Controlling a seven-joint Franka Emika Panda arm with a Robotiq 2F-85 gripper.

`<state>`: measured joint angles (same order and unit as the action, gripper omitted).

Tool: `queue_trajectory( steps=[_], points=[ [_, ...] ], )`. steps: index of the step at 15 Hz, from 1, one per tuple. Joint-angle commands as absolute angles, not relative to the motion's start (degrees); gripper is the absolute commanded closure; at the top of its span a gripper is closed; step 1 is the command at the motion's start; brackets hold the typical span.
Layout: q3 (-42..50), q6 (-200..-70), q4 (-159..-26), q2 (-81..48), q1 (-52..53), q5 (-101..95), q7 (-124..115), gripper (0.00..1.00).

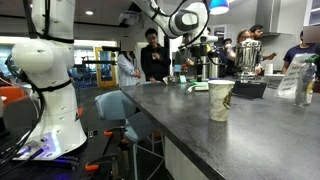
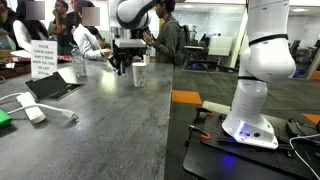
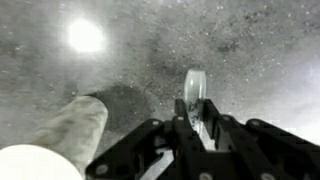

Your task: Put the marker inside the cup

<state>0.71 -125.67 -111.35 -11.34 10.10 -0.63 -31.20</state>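
The cup's opening (image 3: 38,163) lies left of my low gripper in the wrist view, so I will raise it and tilt it over that opening to release the marker (image 3: 195,90).
The cup (image 1: 220,100) is a tall cream paper cup with a greenish pattern, standing upright on the dark counter. It shows in both exterior views (image 2: 140,75) and at the lower left of the wrist view (image 3: 60,140). My gripper (image 3: 196,118) is shut on the marker (image 3: 195,90), a pale cylinder that sticks out past the fingertips and points down at the counter. In both exterior views the gripper (image 1: 198,68) (image 2: 122,68) hangs just above the counter, beside the cup and apart from it. The marker is too small to make out there.
A steel urn (image 1: 247,55) and a black tray (image 1: 250,88) stand behind the cup. A printed sign (image 2: 45,60), a bottle (image 2: 78,68) and white items (image 2: 30,110) lie along the counter. People stand at the far end. A chair (image 1: 115,108) is beside the counter edge.
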Motion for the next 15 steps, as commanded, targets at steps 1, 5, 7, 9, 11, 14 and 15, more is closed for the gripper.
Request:
queue_trajectory(
  steps=[1,5,7,9,11,14,15],
  points=[
    [-0.6,-112.1,-110.2,-7.7,6.7,2.0,-20.4,0.94],
    [0.0,-98.8,-106.4,-6.3,4.5,-1.6,-14.1,0.94],
    [0.0,-94.4,-104.5,-6.3,3.8,-3.8,-11.2,0.94],
    [0.0,-89.7,-102.2,-6.9,3.5,-7.3,-10.2,0.94],
    [0.2,-85.6,-99.5,-8.3,3.4,-11.7,-10.1,0.94],
    [0.1,-78.9,-95.9,-10.6,3.4,-18.9,-7.0,0.94],
    [-0.1,-77.9,-95.2,-11.3,3.6,-21.6,-5.3,0.94]
  ],
)
